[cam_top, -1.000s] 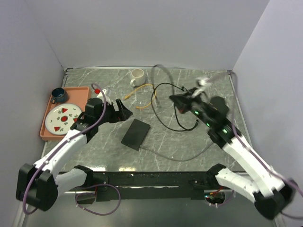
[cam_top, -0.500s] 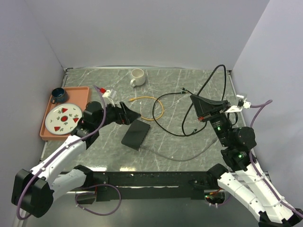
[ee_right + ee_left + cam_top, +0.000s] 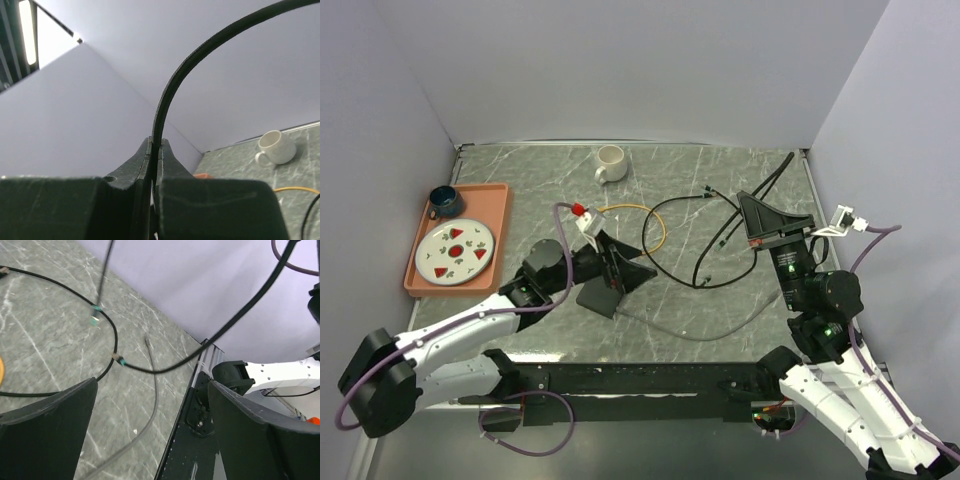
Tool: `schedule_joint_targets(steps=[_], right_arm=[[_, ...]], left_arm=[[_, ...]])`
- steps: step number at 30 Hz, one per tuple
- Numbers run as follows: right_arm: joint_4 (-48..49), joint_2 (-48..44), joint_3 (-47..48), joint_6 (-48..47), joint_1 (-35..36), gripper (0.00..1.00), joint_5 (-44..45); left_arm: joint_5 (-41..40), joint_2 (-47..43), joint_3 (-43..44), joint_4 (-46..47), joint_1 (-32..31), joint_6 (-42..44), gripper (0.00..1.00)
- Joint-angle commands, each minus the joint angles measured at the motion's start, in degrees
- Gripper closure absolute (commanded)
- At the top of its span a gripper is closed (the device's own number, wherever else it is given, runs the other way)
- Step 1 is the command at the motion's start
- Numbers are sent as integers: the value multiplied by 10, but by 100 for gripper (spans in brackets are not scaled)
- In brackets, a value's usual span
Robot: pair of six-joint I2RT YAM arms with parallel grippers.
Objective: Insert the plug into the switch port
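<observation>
I should move my left gripper's open fingers to the right in the top view next, around the black cable's teal-tipped lower end (image 3: 696,279) (image 3: 129,365), because that end of the cable hangs there.
The flat black box (image 3: 595,297) lies on the marble table, partly under my left gripper (image 3: 632,262). That gripper hovers over the box's far end, open and empty; in the left wrist view (image 3: 152,385) only table and cables show between its fingers. The switch port is hidden. My right gripper (image 3: 744,199) is lifted at the right and shut on the black cable (image 3: 172,80), which arches up out of the closed jaws (image 3: 155,142). The cable loops over the table (image 3: 665,205). A small teal-tipped plug (image 3: 95,316) sits along it, apart from both grippers.
An orange tray (image 3: 492,198) at the left holds a strawberry plate (image 3: 432,255) and a dark cup (image 3: 445,201). A white mug (image 3: 610,162) stands at the back. A yellow cable (image 3: 630,209) and a thin grey cable (image 3: 705,332) lie mid-table.
My left arm has swung right and forward, from beside the tray to over the black box. My right arm pulled back and rose, lifting the black cable with it.
</observation>
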Motion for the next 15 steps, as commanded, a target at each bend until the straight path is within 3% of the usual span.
schedule_joint_targets(steps=[1,4,15], right_arm=[[0,-20,21,71,-2,100,34],[-14,-26,32,98,-2,100,41],[-31,-57,29,137,-3,100,74]], left_arm=[[-48,32,-5,104,-49,36,2],[-80,59,-2,132,-80,58,1],[-78,171,40,202,-161,87,3]])
